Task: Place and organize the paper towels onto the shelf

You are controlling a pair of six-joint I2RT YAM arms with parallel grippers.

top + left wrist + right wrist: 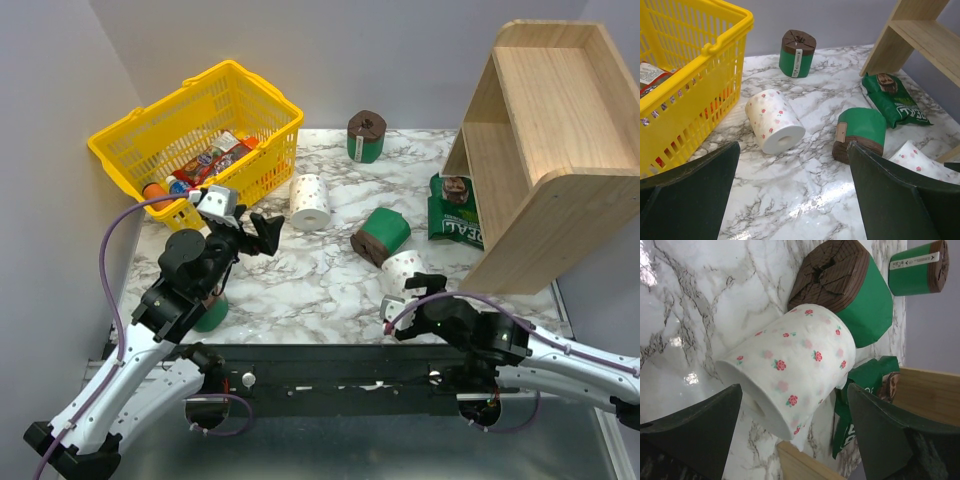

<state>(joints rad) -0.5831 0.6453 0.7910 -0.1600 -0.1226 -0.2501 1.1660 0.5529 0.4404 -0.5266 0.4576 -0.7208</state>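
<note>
I need to lower my right gripper next, tilting it more level, to straddle the white roll's near rim [402,286] [763,388] by the shelf.
One white paper towel roll with red dots [309,202] lies near the table's middle, ahead of my left gripper [262,232], which is open and empty; the left wrist view shows this roll [774,121] beyond the spread fingers [690,190]. A second white roll [403,272] lies by the shelf's foot. My right gripper [405,300] is open just short of it, its near end [790,370] level with the spread fingers, untouched. One green roll [381,235] lies beside that roll, and another [366,136] stands at the back. The wooden shelf [545,150] stands at the right.
A yellow basket [200,130] with packaged goods stands at the back left. A green snack bag [455,210] lies against the shelf's foot. Another green object [210,312] sits under my left arm near the front edge.
</note>
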